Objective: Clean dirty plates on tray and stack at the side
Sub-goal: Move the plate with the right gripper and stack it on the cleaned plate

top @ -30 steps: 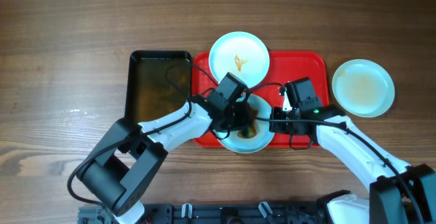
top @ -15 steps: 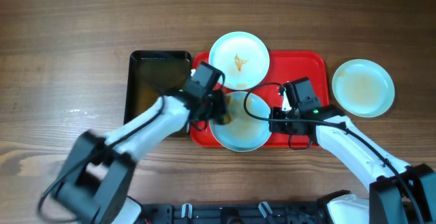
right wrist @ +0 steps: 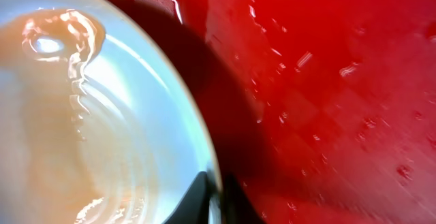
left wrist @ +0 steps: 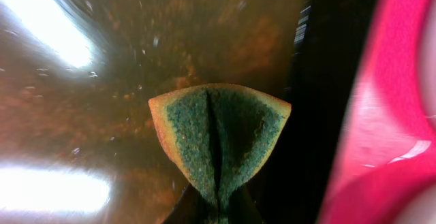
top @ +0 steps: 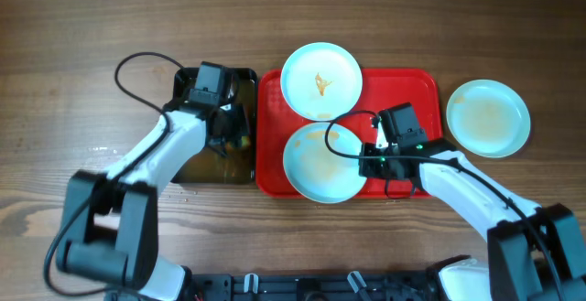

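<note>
My right gripper will lift across the tray's rim, then lower and release the near plate atop the third plate [top: 488, 119], which lies to its right in the overhead view.
The red tray [top: 412, 91] holds two pale blue plates. The far plate [top: 320, 80] has an orange smear at its centre. The near plate [top: 322, 164] carries a thin wet orange film. My right gripper [top: 370, 161] is shut on this near plate's right rim, which shows in the right wrist view [right wrist: 136, 135]. A third plate [top: 488, 117] with a faint smudge lies on the table right of the tray. My left gripper [top: 229, 138] is shut on a folded green sponge [left wrist: 219, 142] over the brown water of the black tub [top: 185, 80].
The black tub stands just left of the tray, touching its rim [left wrist: 402, 115]. Cables run from both arms over the tray and the table. Bare wooden table lies around.
My left gripper has carried the sponge off the near plate and left into the black tub. The near plate now shows uncovered. The right arm has held still on the plate's rim.
</note>
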Robot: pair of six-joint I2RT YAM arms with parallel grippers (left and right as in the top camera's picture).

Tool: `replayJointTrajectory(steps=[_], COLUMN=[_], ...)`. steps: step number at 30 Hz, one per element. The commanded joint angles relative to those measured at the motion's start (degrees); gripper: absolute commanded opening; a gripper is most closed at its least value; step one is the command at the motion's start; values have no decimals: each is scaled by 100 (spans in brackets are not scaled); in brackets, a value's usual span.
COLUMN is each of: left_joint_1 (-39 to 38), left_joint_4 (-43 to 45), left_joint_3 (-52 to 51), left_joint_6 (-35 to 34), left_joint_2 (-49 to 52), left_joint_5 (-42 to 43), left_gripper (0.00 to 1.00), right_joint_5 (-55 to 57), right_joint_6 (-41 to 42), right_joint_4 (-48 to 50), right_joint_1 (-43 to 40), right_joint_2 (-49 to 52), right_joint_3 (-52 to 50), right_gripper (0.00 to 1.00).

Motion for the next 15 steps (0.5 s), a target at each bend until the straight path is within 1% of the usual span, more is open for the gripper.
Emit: replayJointTrajectory(steps=[1, 3, 4, 5, 6, 8, 10, 11, 13, 14, 15], left_joint_1=[26, 26, 26, 26, 26, 26, 26, 26, 26, 26, 26], left_joint_4=[109, 131, 146, 157, 166, 195, 286, 356, 476, 529, 581], left_joint_3=[2, 2, 2, 2, 2, 2, 2, 2, 2, 2, 2], left_joint_6=[192, 192, 192, 192, 192, 192, 190, 190, 190, 190, 192], left_joint_2=[391, 481, 496, 496, 498, 496, 503, 509, 557, 603, 664], left_joint_5=[-79, -81, -81, -125, -197, -431, -503, -503, -496, -483, -372], left_gripper=[5, 5, 9, 31, 38, 63, 65, 66, 65, 60, 55], right_joint_5=[-173, -129, -114, -35, 96, 560, 1152, 1263, 1593, 1864, 2170], right_joint_6=[-114, -125, -192, -264, -262, -442, -688, -833, -1029, -1078, -1314], right_joint_4=[61, 59, 35, -24, -118, -461, -691, -693, -686, -695, -697], right_joint_1=[-2, -2, -2, -2, -2, -2, -2, -2, -2, -2, -2], right_joint_2=[166, 111, 44, -59, -151, -503, -918, -1023, -1246, -1349, -1467], right_joint_3=[-35, -22, 9, 61, 118, 358, 538, 560, 579, 577, 579], right_gripper=[5, 4, 5, 4, 4, 4, 4, 4, 4, 4, 4])
